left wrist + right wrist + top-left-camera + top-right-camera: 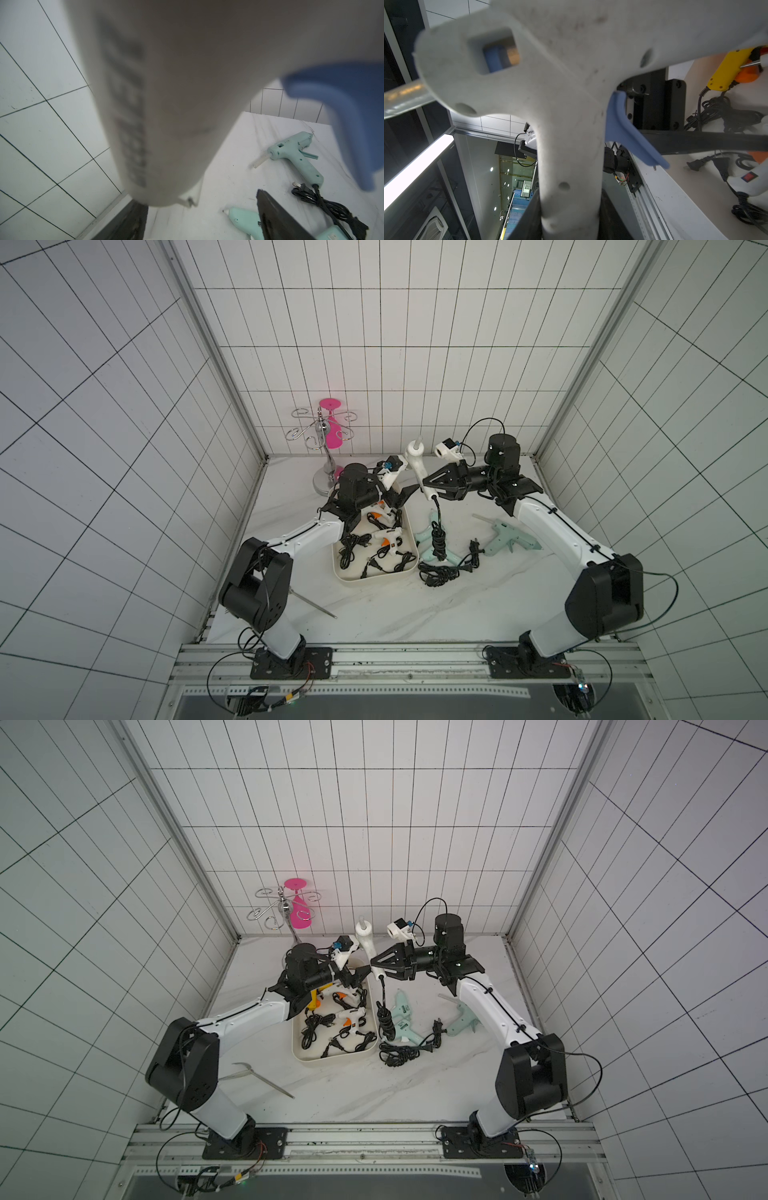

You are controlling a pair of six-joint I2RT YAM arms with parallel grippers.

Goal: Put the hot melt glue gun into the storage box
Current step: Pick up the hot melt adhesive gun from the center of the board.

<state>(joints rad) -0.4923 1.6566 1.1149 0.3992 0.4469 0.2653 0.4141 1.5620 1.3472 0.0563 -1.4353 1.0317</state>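
I need to raise my left gripper around the glue gun's lettered body [415,457] [154,124] to close, as that body stands above its open fingers.
My right gripper [428,488] [376,965] [571,225] is shut on the handle of a white hot melt glue gun [417,462] [365,938] [560,99] with a blue trigger [623,128]. It holds the gun upright in the air beside the far end of the storage box [374,578] [332,1057]. The gun's black cord bundle [437,539] dangles to the table. My left gripper [405,495] [360,974] [204,224] is open over the box's far end, right next to the gun [176,83], which blurs that wrist view.
Several small glue guns [96,539] [729,68] and black cords lie in the box. Two teal glue guns [505,535] [430,537] [297,153] and a cord pile [440,572] lie to its right. A chrome rack with a pink glass [330,435] stands at the back. Metal tongs [266,1079] lie front left.
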